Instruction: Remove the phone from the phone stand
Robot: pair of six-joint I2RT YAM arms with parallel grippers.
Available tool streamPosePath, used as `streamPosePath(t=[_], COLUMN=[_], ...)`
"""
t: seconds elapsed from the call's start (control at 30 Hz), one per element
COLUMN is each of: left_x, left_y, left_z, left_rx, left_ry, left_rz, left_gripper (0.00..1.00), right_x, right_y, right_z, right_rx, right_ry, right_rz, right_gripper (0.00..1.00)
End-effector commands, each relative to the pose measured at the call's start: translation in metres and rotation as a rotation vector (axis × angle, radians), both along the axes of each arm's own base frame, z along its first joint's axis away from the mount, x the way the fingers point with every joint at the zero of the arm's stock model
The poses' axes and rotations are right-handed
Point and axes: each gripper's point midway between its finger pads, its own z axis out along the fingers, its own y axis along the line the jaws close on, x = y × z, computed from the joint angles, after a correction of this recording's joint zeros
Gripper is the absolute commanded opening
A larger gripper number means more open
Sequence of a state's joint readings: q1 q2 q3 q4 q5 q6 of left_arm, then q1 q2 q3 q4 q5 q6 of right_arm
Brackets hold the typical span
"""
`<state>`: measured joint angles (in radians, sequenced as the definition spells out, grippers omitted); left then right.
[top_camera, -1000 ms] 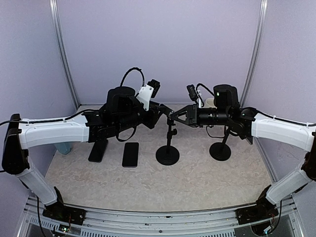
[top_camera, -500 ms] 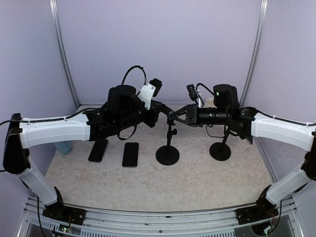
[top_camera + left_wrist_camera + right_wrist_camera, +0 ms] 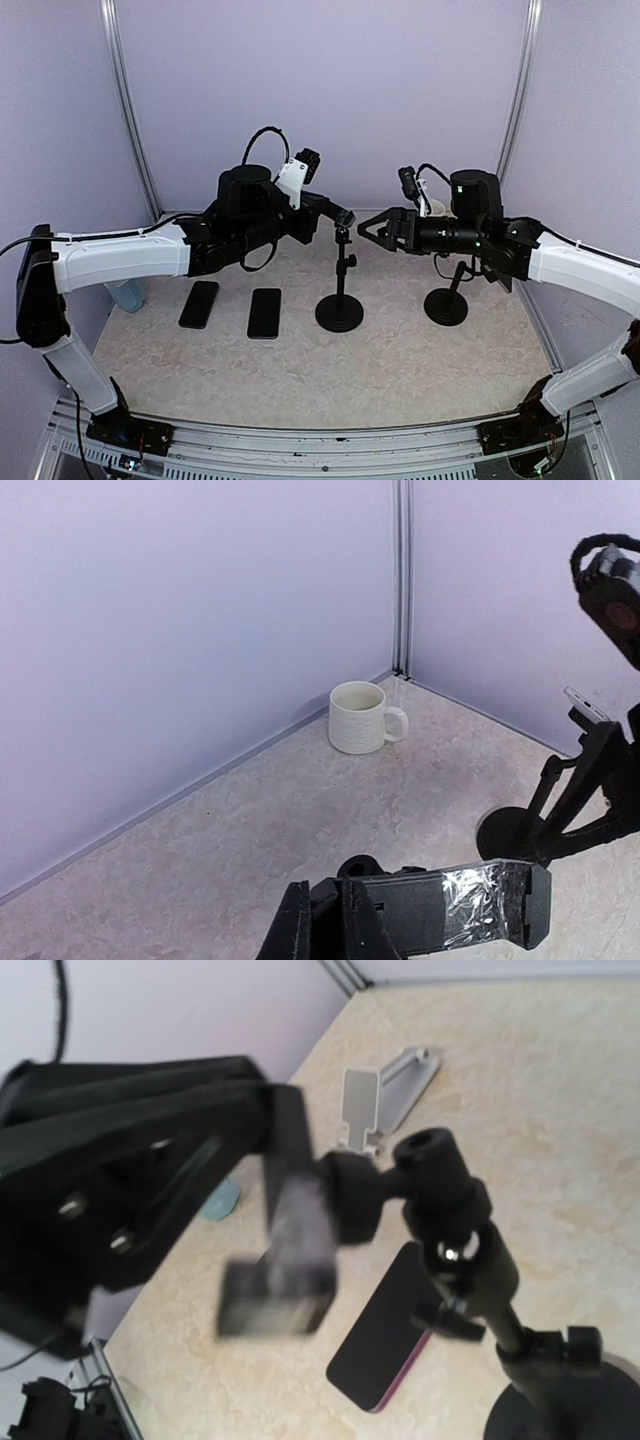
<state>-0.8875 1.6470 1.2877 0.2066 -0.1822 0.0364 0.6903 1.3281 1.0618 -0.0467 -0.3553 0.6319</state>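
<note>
The stand with its empty clamp goes outward in my left gripper onto the back tabletop, to the gripper's left in the top view, for release next.
The black phone stand (image 3: 339, 311) is mid-table, its pole rising to a ball joint (image 3: 440, 1175) and a black clamp (image 3: 440, 910) with shiny tape. My left gripper (image 3: 338, 216) (image 3: 322, 890) is shut on the end of that clamp. My right gripper (image 3: 372, 230) hangs open just right of the stand head, touching nothing; its fingers do not show in its own wrist view. A second black stand (image 3: 446, 303) (image 3: 560, 800) at the right carries a thin pale-edged phone (image 3: 583, 704) on top. Two dark phones (image 3: 198, 303) (image 3: 264, 312) lie flat at the left.
A white mug (image 3: 357, 717) stands near the back right corner. A silver folding stand (image 3: 385, 1095) lies at the back left, and a teal object (image 3: 125, 297) sits by the left wall. Purple walls close in three sides.
My right gripper let go of the stand head, opened, and drew back to the right. My left gripper closed on the clamp and rose slightly.
</note>
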Motion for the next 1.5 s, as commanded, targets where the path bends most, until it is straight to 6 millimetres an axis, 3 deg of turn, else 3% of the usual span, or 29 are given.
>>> streamPosePath(t=[0.0, 0.23, 0.57, 0.8, 1.03, 1.47], left_x=[0.015, 0.037, 0.075, 0.108, 0.137, 0.167], left_y=[-0.001, 0.005, 0.029, 0.062, 0.094, 0.156], left_z=[0.046, 0.065, 0.084, 0.093, 0.090, 0.081], left_rx=[-0.134, -0.178, -0.202, -0.209, -0.196, -0.174], left_ry=[-0.079, -0.139, -0.205, -0.245, -0.262, -0.288], left_rz=[0.007, 0.050, 0.130, 0.219, 0.297, 0.441], left_gripper=[0.00, 0.00, 0.00, 0.00, 0.00, 0.00], right_x=[-0.002, -0.006, -0.012, -0.013, -0.012, -0.010], right_y=[-0.016, -0.023, -0.031, -0.033, -0.033, -0.033], right_z=[0.013, 0.011, 0.011, 0.010, 0.009, 0.007], right_rx=[0.013, 0.012, 0.011, 0.007, 0.003, -0.006], right_ry=[-0.052, -0.051, -0.061, -0.062, -0.060, -0.060], right_rz=[-0.037, -0.046, -0.058, -0.057, -0.057, -0.055], right_gripper=[0.82, 0.84, 0.87, 0.87, 0.87, 0.87])
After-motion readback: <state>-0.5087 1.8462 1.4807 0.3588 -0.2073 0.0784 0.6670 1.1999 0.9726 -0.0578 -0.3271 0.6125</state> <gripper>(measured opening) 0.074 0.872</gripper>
